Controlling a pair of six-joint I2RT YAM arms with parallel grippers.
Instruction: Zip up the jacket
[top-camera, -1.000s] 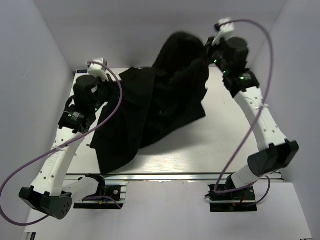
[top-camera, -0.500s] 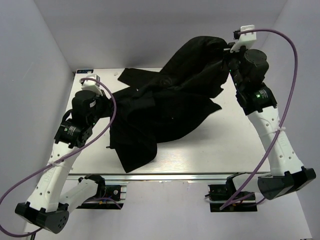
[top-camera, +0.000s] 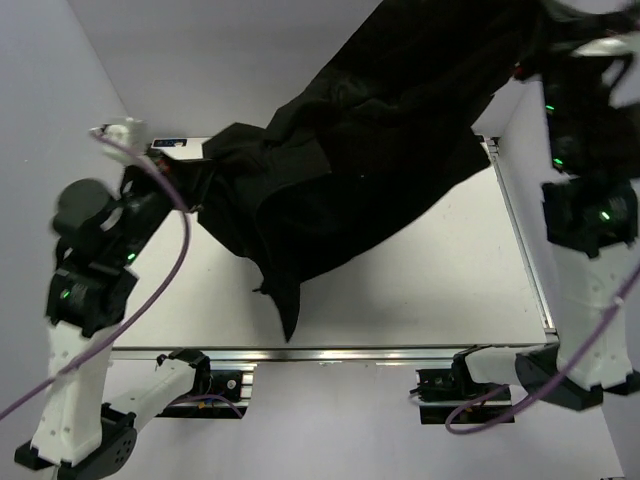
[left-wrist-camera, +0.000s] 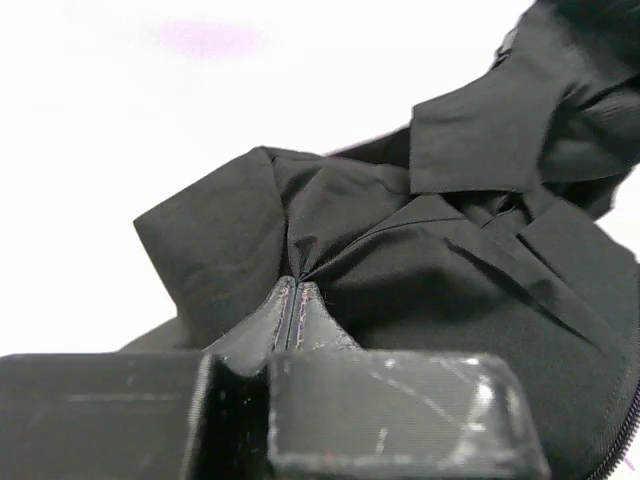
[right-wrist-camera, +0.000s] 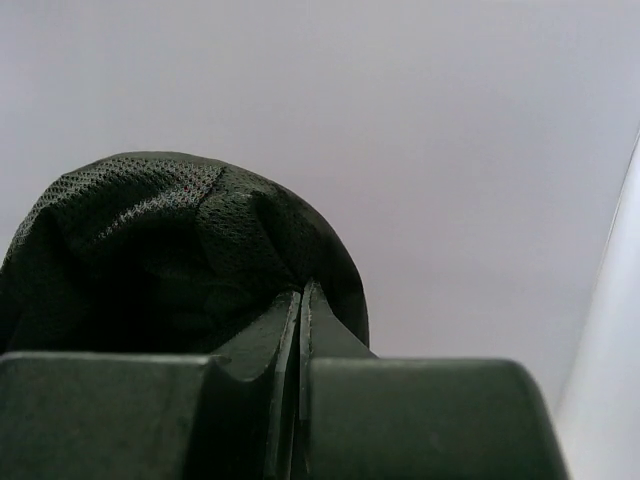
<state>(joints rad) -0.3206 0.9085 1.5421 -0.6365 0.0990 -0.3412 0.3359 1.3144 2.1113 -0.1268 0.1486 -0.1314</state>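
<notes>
My left gripper will move outward and down toward the far part of the white table and open its fingers, because the jacket (top-camera: 380, 130) hangs in the air.
The black jacket (top-camera: 380, 130) hangs in the air, stretched on a slant from the left side to the top right corner. A loose end droops to a point (top-camera: 288, 325) just above the table. My left gripper (left-wrist-camera: 293, 288) is shut on a pinch of the jacket's fabric (left-wrist-camera: 450, 280); in the top view it (top-camera: 188, 172) sits at the jacket's left end. My right gripper (right-wrist-camera: 301, 292) is shut on a bunched, mesh-textured fold of the jacket (right-wrist-camera: 150, 240), high at the top right. Its fingers are hidden by fabric in the top view. No zipper pull shows.
The white table (top-camera: 430, 280) lies below the jacket, with a metal rail along its front edge (top-camera: 350, 352) and right edge (top-camera: 520, 240). Grey walls close in on the left, the back and the right. The right arm (top-camera: 590, 200) stands tall by the right wall.
Both arms have pulled apart and risen, the right up to the top right, the left out to the left. The jacket has come off the table and hangs stretched between them.
</notes>
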